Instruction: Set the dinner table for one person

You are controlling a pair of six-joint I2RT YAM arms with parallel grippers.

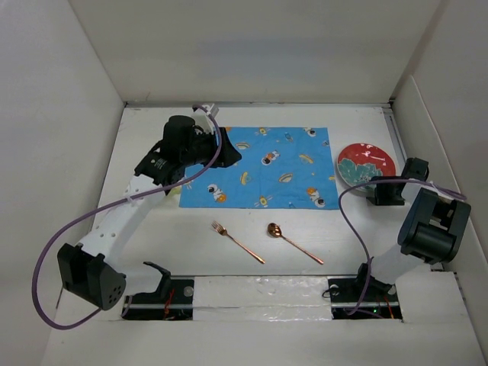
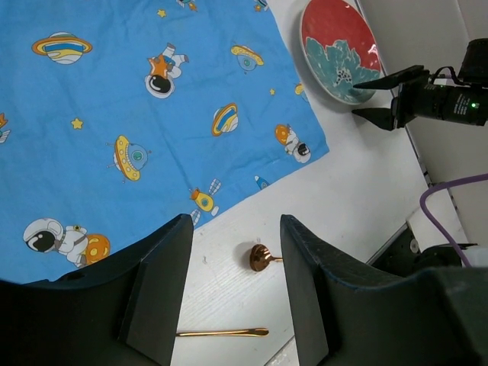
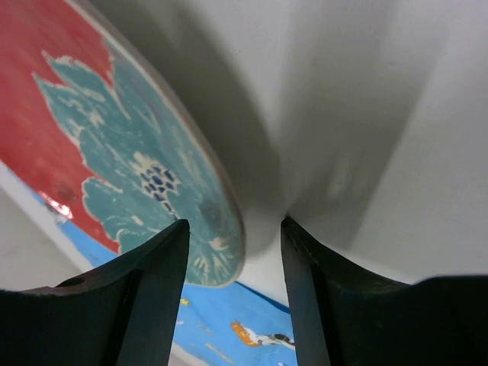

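Observation:
My right gripper rises a little next as it draws its fingers together, since the plate's near rim (image 3: 239, 248) already lies between its two open fingers.
The white dinner table (image 1: 152, 252) bears a blue cartoon-print mat (image 1: 259, 168) in the middle. A red and teal plate (image 1: 366, 164) lies just right of the mat. A copper fork (image 1: 238, 242) and a copper spoon (image 1: 293, 242) lie in front of the mat. My left gripper (image 1: 229, 156) hangs open and empty over the mat's left part; its view shows the mat (image 2: 137, 114), the spoon bowl (image 2: 261, 257) and the fork (image 2: 221, 332). My right gripper (image 1: 379, 189) is open at the plate's near edge, and the plate's rim (image 3: 229, 229) lies between its fingers.
White walls enclose the table on the left, back and right; the right wall (image 1: 435, 130) stands close behind the plate. Purple cables loop from both arms. The arm bases sit at the near edge.

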